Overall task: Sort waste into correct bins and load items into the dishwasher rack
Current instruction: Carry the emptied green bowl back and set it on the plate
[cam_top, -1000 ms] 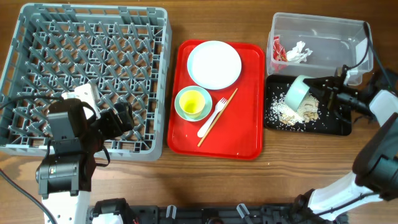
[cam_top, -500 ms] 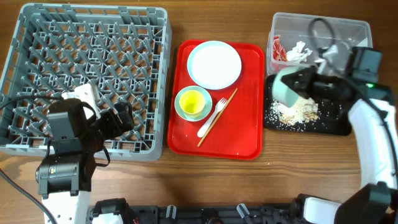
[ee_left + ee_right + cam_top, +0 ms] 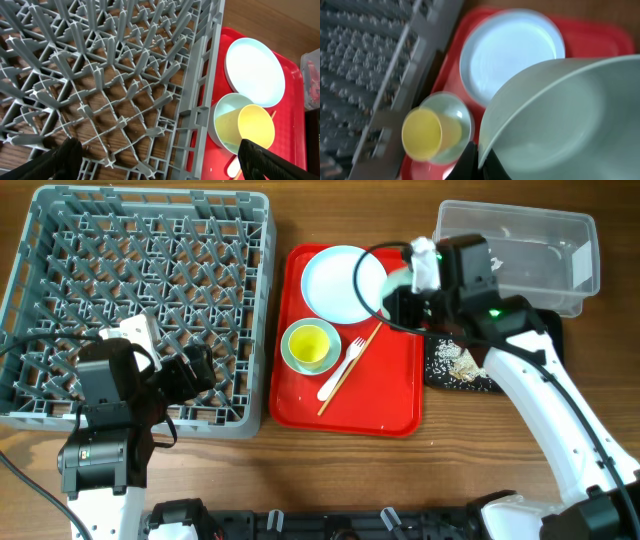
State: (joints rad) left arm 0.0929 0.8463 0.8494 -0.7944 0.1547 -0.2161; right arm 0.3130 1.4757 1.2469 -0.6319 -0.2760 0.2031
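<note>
The pale plate [image 3: 340, 280] [image 3: 512, 52] is empty, so I will next move my right gripper to the left in the overhead view and down over it and let go of the bowl there.
My right gripper [image 3: 402, 298] is shut on the rim of a mint bowl [image 3: 560, 115] and holds it tilted above the right side of the red tray; its fingertips [image 3: 479, 162] pinch the rim. Below are the pale plate [image 3: 340, 280], the second bowl [image 3: 293, 360] with the yellow cup [image 3: 310, 345] in it, the white fork [image 3: 342, 368] and the chopstick [image 3: 352, 365]. Rice scraps [image 3: 455, 360] lie in the black tray [image 3: 440, 372]. My left gripper [image 3: 160, 165] is open and empty over the front right corner of the grey rack [image 3: 140, 300]. The red wrapper shows in the clear tub at the right edge of the left wrist view, and the tissue is mostly hidden.
The red serving tray [image 3: 390, 405] lies between the rack and the bins. The clear tub [image 3: 530, 245] stands at the back right, partly covered by my right arm. The rack's lattice wall [image 3: 200, 100] runs close beside the tray.
My right arm has swung left with the mint bowl, from over the black tray to over the red tray near the plate. The left arm has not moved.
</note>
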